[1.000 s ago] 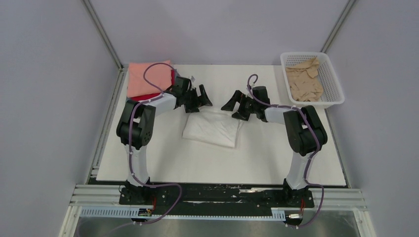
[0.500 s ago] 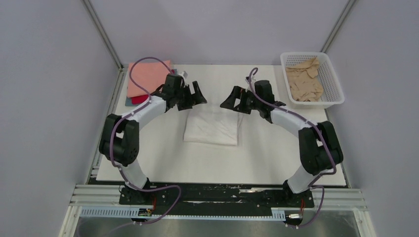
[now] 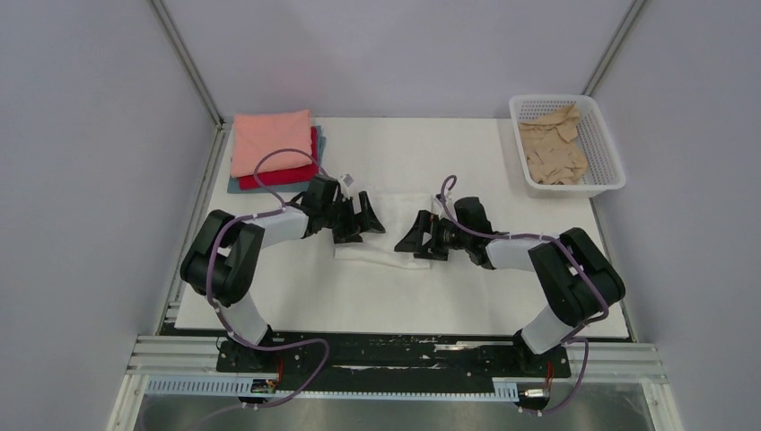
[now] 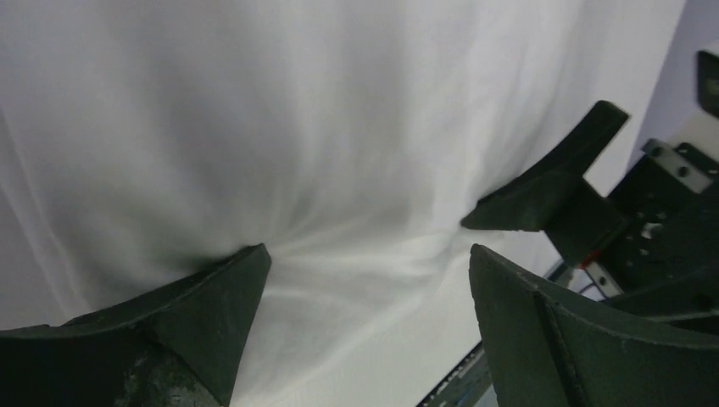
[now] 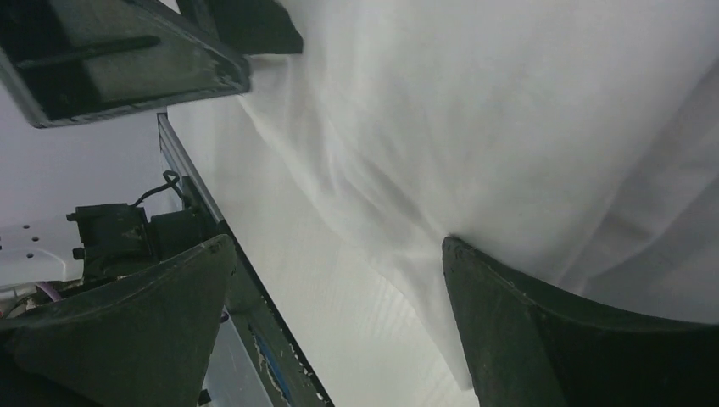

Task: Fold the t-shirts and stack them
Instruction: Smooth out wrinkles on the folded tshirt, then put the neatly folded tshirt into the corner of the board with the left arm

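Note:
The white t-shirt's edge facing the stacked shirts has bare table along it. My left gripper needs to lift slightly next, turn outward and lower onto that edge.
The white t-shirt [image 3: 381,251] lies folded in the middle of the table. My left gripper [image 3: 361,224] is low over its left part, open, and one of its fingers [image 4: 199,309] presses into the cloth [image 4: 339,127]. My right gripper [image 3: 415,235] is low over the shirt's right part, also open. Its far finger [image 5: 560,339] rests on the cloth's edge [image 5: 509,127] and its other finger is over bare table. Neither gripper holds anything. A salmon-pink folded shirt [image 3: 272,139] tops a red one [image 3: 303,171] and a grey-blue one [image 3: 235,186] at the back left.
A white lattice basket [image 3: 603,153] at the back right holds a crumpled tan-beige shirt [image 3: 552,151]. The two grippers face each other a short way apart. The table's near edge and the black base rail [image 3: 395,355] run below the shirt.
Both grippers have come from the white shirt's far edge toward the near side and are low over it. They stay open throughout.

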Controlling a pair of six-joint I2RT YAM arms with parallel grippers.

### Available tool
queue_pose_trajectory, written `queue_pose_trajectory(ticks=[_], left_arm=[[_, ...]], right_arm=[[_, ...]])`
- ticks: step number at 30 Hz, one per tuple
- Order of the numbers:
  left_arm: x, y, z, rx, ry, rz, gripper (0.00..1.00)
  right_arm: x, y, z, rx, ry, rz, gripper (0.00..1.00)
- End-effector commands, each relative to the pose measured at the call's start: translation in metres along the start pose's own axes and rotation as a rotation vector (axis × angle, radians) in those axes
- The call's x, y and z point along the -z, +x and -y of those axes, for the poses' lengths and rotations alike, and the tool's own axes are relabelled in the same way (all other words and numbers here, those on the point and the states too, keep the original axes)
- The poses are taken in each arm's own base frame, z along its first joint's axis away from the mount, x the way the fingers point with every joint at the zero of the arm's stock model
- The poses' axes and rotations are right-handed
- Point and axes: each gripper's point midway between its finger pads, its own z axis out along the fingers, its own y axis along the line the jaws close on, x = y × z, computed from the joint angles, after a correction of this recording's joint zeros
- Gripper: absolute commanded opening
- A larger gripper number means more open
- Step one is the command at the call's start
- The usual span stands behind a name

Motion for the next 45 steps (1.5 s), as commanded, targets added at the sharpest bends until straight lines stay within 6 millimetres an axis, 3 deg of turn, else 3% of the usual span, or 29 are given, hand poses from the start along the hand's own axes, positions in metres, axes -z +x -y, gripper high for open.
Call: queue_pose_trajectory(ticks=[1,4,7,10,14,17,20,25,30,37,45], left_arm=[[-0.011,0.012,-0.026,0.059,-0.065,-0.026,1.00],[-0.006,0.015,-0.031,0.063,-0.080,-0.012,1.00],[0.002,0.013,-0.031,0.040,-0.099,0.011,1.00],[0.018,0.000,-0.014,-0.006,-0.072,0.057,1.00],[0.045,-0.025,0.000,-0.082,-0.103,0.173,1.00],[0.063,-0.044,-0.009,-0.078,-0.207,0.283,1.00],[0.065,-0.057,-0.023,-0.049,-0.273,0.306,1.00],[0.046,-0.061,-0.055,-0.018,-0.395,0.232,1.00],[0.020,-0.058,-0.069,-0.006,-0.405,0.160,0.95],[-0.008,-0.042,-0.073,-0.008,-0.402,0.082,0.73],[-0.028,0.004,-0.089,-0.014,-0.605,0.010,0.43]], right_arm=[[0.003,0.003,0.028,-0.024,0.081,0.058,1.00],[0.013,0.017,0.051,-0.048,0.183,0.070,1.00],[0.022,0.022,0.061,-0.052,0.231,0.081,1.00],[0.028,0.014,0.048,-0.008,0.212,0.097,1.00],[0.046,-0.012,0.013,0.103,0.177,0.163,1.00],[0.069,-0.031,-0.002,0.147,0.208,0.265,1.00],[0.096,-0.042,0.009,0.112,0.334,0.380,1.00],[0.124,-0.046,0.014,0.100,0.373,0.473,1.00],[0.132,-0.050,0.010,0.107,0.355,0.500,1.00],[0.127,-0.051,0.012,0.089,0.353,0.470,1.00],[0.119,-0.048,0.029,0.036,0.370,0.425,1.00]])
